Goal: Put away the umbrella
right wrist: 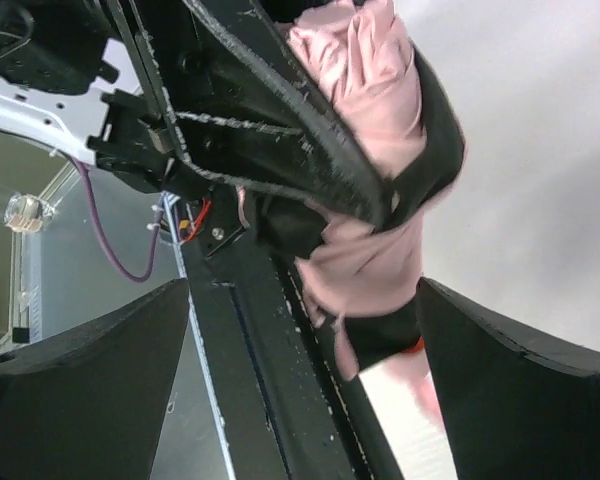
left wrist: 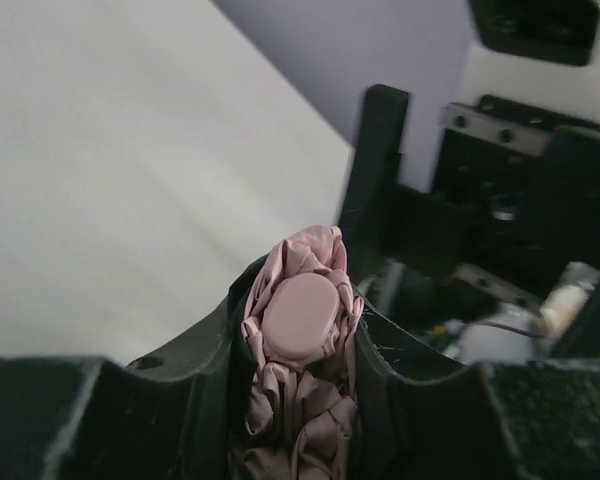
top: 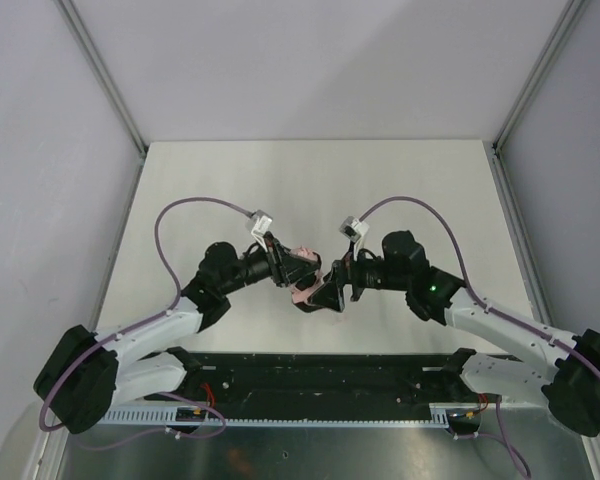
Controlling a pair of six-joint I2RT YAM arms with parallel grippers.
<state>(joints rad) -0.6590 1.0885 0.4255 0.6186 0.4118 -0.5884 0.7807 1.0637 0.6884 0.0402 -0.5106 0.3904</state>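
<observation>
I need to move my right gripper to the left in the top view and close it around the loose pink fabric (top: 303, 294) (right wrist: 365, 255), which hangs free beyond my left gripper's fingers.
The umbrella (top: 301, 296) is a bunched pale pink bundle held above the table's near middle, between both grippers. My left gripper (top: 296, 268) is shut on it. In the left wrist view the folded pink fabric and an oval pink end cap (left wrist: 302, 318) are squeezed between the black fingers (left wrist: 205, 380) of the left gripper (left wrist: 302, 300). My right gripper (top: 330, 290) is open. In the right wrist view its fingers (right wrist: 100, 370) stand wide apart, and the umbrella's loose pink fabric (right wrist: 365, 255) hangs between them without touching either.
The white table (top: 320, 190) stretches behind the grippers, bounded by grey walls with metal corner posts (top: 100, 70). A black rail (top: 320, 375) runs along the near edge between the arm bases. It also shows in the right wrist view (right wrist: 270, 400).
</observation>
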